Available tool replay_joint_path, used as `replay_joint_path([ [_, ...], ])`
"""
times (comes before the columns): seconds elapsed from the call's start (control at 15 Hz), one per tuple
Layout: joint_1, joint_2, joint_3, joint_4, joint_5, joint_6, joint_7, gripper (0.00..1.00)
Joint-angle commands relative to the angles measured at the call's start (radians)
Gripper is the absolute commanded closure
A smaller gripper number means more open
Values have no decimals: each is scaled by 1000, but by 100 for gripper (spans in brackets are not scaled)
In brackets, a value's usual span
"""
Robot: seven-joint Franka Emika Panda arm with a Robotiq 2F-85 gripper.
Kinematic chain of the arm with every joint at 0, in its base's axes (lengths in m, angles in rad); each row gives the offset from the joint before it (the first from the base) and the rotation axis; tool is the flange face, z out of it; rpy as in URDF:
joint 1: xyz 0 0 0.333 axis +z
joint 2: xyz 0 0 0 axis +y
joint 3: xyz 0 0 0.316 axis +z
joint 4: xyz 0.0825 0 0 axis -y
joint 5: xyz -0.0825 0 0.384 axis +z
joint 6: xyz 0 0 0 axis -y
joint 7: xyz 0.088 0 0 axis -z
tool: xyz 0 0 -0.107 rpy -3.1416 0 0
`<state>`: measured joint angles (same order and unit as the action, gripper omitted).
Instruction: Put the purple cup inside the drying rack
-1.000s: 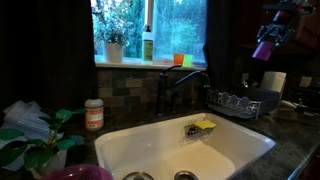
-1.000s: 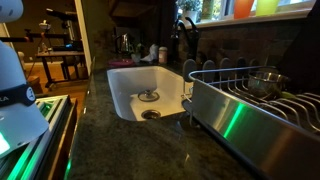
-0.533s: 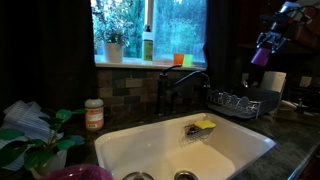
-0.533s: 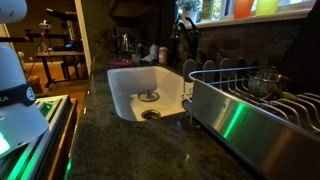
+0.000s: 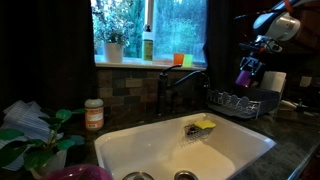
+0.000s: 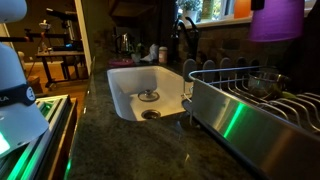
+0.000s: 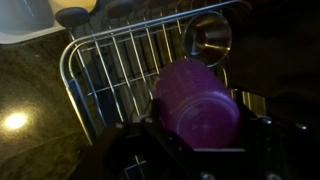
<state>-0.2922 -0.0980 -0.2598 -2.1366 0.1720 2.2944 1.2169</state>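
My gripper should move down next toward the bare wires beside the metal cup and let go of the purple cup's sides there, because that part of the rack (image 5: 243, 102) is empty.
My gripper (image 5: 249, 64) is shut on the purple cup (image 5: 244, 77) and holds it in the air above the drying rack (image 5: 243, 102), at the right of the sink. In an exterior view the cup (image 6: 275, 19) hangs at the top right, above the rack (image 6: 262, 92). In the wrist view the cup (image 7: 196, 102) sits between my fingers (image 7: 200, 125), with the rack's wires (image 7: 115, 65) below it. A metal cup (image 7: 208, 36) lies in the rack.
A white sink (image 5: 185, 148) holds a small wire holder with a yellow-green sponge (image 5: 203, 126). A faucet (image 5: 180, 85) stands behind it. A magenta vessel (image 5: 75, 173), a plant (image 5: 35, 140) and a jar (image 5: 94, 114) are at the left. A paper roll (image 5: 274, 83) stands beyond the rack.
My gripper has moved down and to the left with the purple cup, toward the rack. The cup has come into view at the top right of an exterior view.
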Motion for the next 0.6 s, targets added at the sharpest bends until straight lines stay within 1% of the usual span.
replay_joint_path([
  [0.0, 10, 103, 2, 55, 49, -30, 36, 55],
  [0.27, 38, 105, 16, 8, -12, -4, 157, 55],
  [0.53, 59, 100, 27, -28, -30, 19, 245, 55],
])
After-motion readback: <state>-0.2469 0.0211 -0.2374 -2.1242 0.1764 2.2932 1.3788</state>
